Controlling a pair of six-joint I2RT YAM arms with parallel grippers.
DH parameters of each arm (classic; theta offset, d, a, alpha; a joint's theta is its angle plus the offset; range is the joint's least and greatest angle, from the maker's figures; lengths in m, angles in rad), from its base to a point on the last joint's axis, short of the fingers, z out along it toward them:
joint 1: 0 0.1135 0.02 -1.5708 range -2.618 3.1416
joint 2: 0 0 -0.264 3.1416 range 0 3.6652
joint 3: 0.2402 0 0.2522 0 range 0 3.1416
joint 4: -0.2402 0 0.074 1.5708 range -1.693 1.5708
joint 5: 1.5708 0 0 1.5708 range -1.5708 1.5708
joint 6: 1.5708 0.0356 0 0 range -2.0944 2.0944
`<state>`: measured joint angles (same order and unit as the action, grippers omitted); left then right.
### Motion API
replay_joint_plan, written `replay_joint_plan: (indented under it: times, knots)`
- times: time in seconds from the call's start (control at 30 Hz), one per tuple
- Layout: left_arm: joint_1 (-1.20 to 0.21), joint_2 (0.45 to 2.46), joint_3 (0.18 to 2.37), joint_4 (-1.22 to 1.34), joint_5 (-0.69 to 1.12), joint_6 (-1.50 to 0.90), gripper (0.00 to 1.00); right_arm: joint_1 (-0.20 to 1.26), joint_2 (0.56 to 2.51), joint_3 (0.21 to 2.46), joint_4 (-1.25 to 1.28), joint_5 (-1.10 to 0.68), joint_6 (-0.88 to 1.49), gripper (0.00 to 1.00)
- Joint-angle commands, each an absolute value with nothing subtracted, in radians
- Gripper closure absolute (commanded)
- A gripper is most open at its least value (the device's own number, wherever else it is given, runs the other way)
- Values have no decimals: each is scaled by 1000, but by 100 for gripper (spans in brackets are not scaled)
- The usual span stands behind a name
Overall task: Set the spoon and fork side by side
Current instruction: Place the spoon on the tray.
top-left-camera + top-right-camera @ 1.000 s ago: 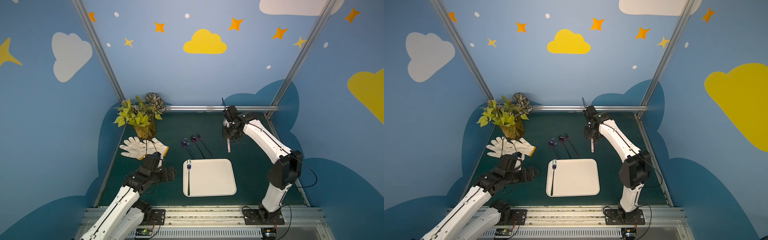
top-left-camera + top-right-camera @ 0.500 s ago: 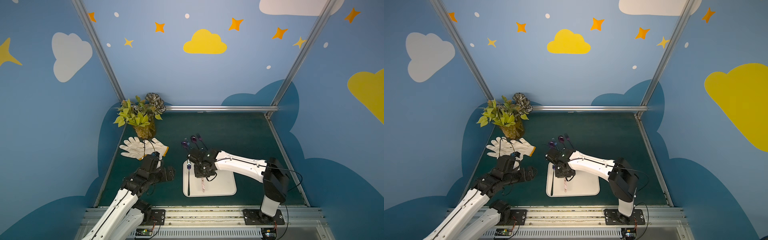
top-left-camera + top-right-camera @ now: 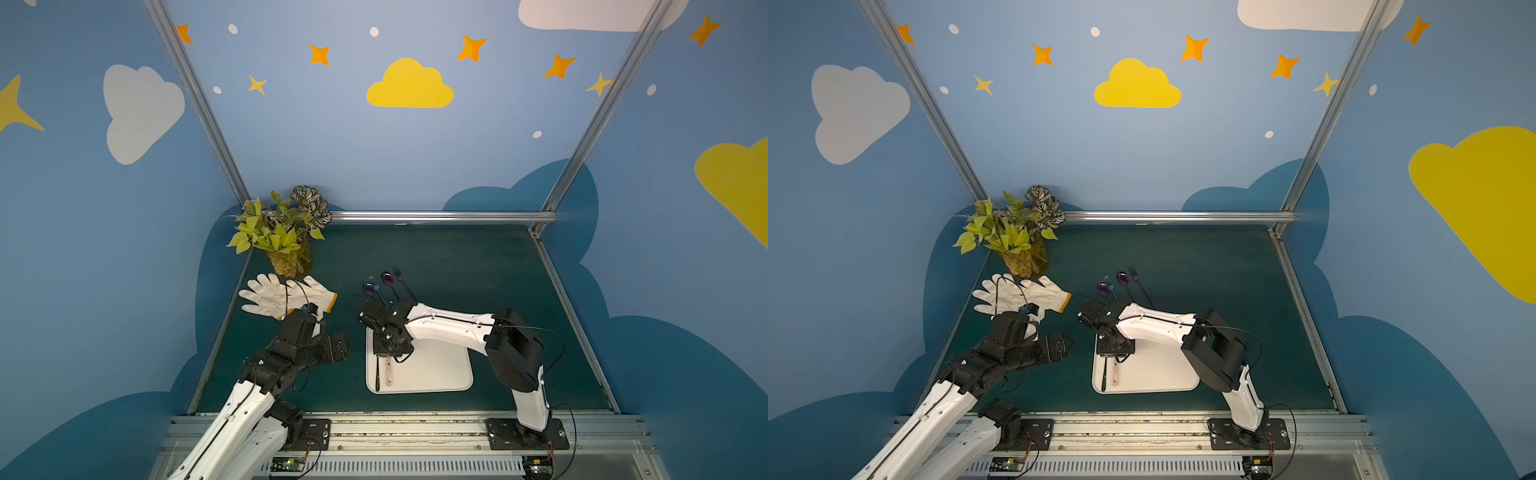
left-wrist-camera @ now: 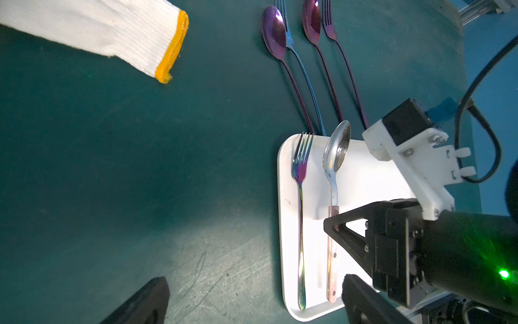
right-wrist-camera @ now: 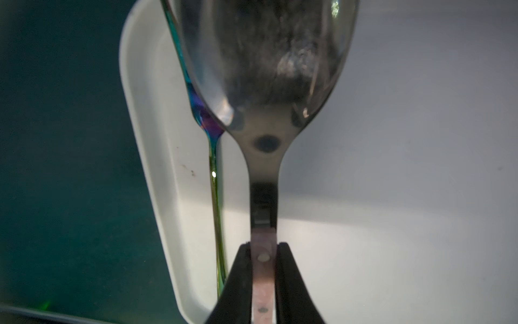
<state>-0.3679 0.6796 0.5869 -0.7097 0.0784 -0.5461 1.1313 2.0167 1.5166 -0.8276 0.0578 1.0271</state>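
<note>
My right gripper lowers the spoon onto the white tray's bottom (image 3: 385, 375) (image 5: 236, 213) beside the fork next and releases it, since both already run parallel.
A silver spoon (image 4: 336, 151) with a pinkish handle is on or just above the white tray (image 4: 364, 179); contact is unclear. It runs parallel to an iridescent fork (image 4: 300, 196) lying along the tray's left side. My right gripper (image 5: 263, 252) is shut on the spoon (image 5: 269, 70) handle. In both top views the right gripper (image 3: 388, 353) (image 3: 1115, 353) covers the spoon's bowl, so only the spoon handle (image 3: 389, 374) and fork handle (image 3: 377, 376) show. My left gripper (image 4: 252, 297) hangs open and empty over the green mat, left of the tray (image 3: 440, 370).
Two purple spoons and two dark forks (image 3: 384, 282) lie in pairs on the mat just behind the tray. White work gloves (image 3: 286, 295) and a potted plant (image 3: 282, 237) sit at the back left. Metal rails edge the mat.
The right arm swung from the back right of the mat down to the tray, carrying the spoon to beside the fork. Over the last half second it has moved left, closer to the fork. The left arm stayed put.
</note>
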Motion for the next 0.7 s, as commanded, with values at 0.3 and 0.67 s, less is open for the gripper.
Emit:
replay_joint_plan:
  times: [0.3,0.67]
  knots:
    - [-370,673,585,-706,89,-542,0,1130,2060,1531,-851,31,1050,100]
    - [-369,672,585,-705,86,-541,0,1120,2087,1537,-852,23,1051,99]
